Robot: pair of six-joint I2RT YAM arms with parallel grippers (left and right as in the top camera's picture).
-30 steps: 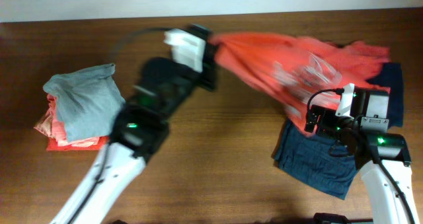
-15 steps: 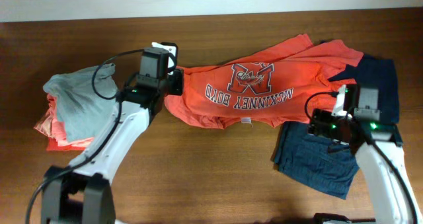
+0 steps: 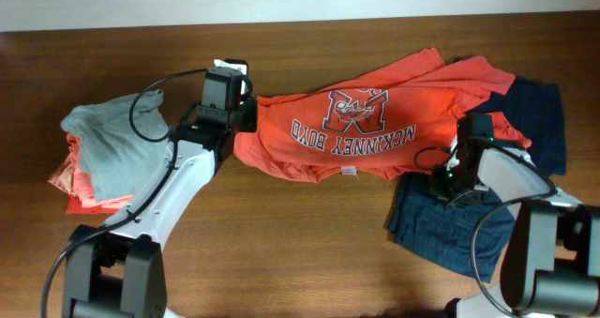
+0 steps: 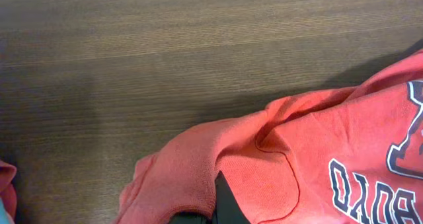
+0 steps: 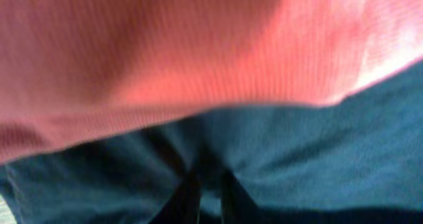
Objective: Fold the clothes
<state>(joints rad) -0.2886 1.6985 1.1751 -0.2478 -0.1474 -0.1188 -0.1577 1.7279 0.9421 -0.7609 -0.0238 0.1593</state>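
Note:
I will pull the red corner outward and to the left in the overhead view with my left gripper, onto the bare tabletop there, and release it, since the shirts overlap.
A coral-red T-shirt (image 3: 375, 121) with navy and white lettering lies spread across the middle of the table, lettering upside down in the overhead view. My left gripper (image 3: 251, 116) is shut on its left corner; in the left wrist view the red cloth (image 4: 297, 158) bunches over the dark fingertips (image 4: 228, 207). A dark navy shirt (image 3: 450, 229) lies crumpled at the right, partly under the red one. My right gripper (image 3: 450, 179) is pressed down at the red hem. In the right wrist view its fingers (image 5: 210, 194) pinch a fold of navy cloth (image 5: 297, 145) below the red fabric (image 5: 198, 52).
At the left, a pale grey-blue shirt (image 3: 117, 144) sits folded on top of coral-red garments (image 3: 94, 201). Bare wooden table (image 3: 300, 243) runs along the front. A pale wall borders the far edge.
The red T-shirt has been swung out and laid flat, and the left arm has settled at its corner. The right gripper has moved to the shirt's hem and closed from wide open.

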